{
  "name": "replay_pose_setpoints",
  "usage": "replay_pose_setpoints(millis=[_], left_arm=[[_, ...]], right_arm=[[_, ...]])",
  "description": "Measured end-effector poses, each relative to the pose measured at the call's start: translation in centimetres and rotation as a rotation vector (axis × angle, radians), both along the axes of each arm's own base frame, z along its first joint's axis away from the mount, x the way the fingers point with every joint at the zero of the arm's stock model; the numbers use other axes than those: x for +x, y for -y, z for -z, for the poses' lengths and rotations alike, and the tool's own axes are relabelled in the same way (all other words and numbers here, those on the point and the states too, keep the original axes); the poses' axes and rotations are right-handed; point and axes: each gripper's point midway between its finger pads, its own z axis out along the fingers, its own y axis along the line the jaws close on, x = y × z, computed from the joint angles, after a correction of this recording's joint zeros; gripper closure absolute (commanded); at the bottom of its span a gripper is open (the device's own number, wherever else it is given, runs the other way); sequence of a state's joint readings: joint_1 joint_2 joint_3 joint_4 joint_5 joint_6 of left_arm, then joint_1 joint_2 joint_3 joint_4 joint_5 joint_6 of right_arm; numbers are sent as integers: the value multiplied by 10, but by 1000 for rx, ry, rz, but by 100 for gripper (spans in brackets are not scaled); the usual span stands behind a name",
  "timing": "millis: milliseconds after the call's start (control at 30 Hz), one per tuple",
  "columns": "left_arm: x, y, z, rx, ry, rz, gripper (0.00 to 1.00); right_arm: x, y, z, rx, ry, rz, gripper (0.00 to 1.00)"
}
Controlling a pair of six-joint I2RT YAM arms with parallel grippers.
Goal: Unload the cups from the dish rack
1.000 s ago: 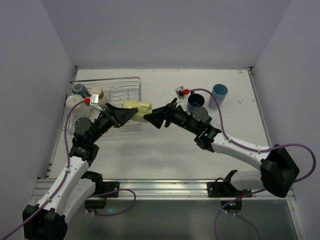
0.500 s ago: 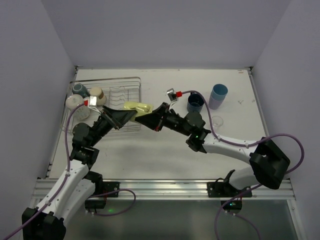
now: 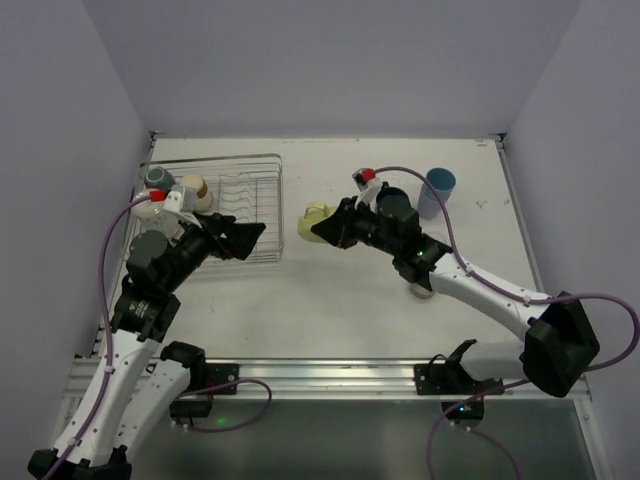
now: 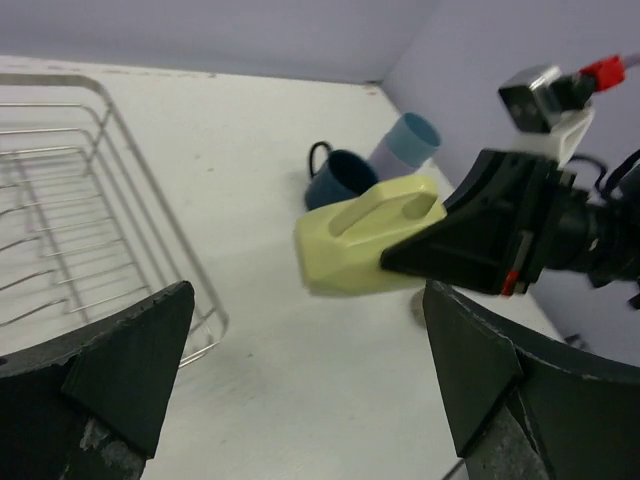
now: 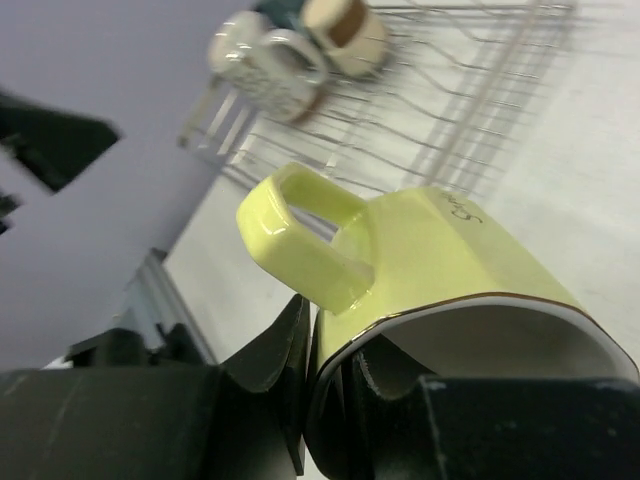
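Note:
I should swing my right gripper outward, turn the tilted yellow mug upright, then lower it and let it go. The bare tabletop [image 3: 340, 193] beside the navy mug is below my gripper and farther outward.
My right gripper [image 3: 327, 228] is shut on the rim of a pale yellow mug [image 3: 314, 221], one finger inside and one outside by the handle, holding it above the table just right of the dish rack [image 3: 262, 160]. The right wrist view shows the mug [image 5: 450, 250] close up in the gripper [image 5: 325, 340]. My left gripper [image 3: 248, 236] is open and holds nothing, over the rack's near right corner. From the left wrist, the gripper [image 4: 310, 340] faces the mug [image 4: 365, 235]. A teal cup [image 3: 157, 178], a tan cup [image 3: 194, 187] and a white cup [image 3: 148, 204] sit at the rack's left end.
A navy mug [image 3: 392, 203] and a light blue tumbler [image 3: 438, 190] stand on the table at the back right, behind my right arm. The rack's wire tines [image 4: 60, 230] lie behind my left gripper. Walls close the table on three sides.
My left gripper held the yellow mug a second ago, as the right one reached for it. The left one has opened and drawn back left; the right one has shut on the rim and carried the mug right.

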State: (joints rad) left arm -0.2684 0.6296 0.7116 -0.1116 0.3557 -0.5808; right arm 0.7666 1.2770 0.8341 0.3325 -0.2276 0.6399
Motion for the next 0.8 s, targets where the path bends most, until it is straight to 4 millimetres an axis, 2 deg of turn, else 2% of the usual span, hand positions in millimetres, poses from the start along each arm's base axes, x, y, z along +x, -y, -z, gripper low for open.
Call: replay_pose_setpoints(millis=[67, 200, 300, 400, 533, 700, 800], left_arm=[[0, -12, 10, 73, 4, -51, 0], [3, -34, 39, 186, -25, -156, 0], [1, -43, 61, 245, -66, -182, 0], [2, -45, 67, 271, -79, -189, 0], [3, -43, 69, 289, -78, -180, 0], [2, -41, 70, 293, -79, -172, 0], [3, -42, 71, 298, -78, -174, 0]], right_arm=[[23, 18, 17, -112, -54, 56, 100], [76, 39, 32, -318, -120, 138, 100], [116, 47, 39, -480, -142, 187, 100], [146, 49, 55, -624, -155, 207, 100], [165, 56, 87, -789, -196, 190, 100], [169, 61, 132, -927, -271, 121, 100], [171, 60, 151, -963, -294, 93, 100]])
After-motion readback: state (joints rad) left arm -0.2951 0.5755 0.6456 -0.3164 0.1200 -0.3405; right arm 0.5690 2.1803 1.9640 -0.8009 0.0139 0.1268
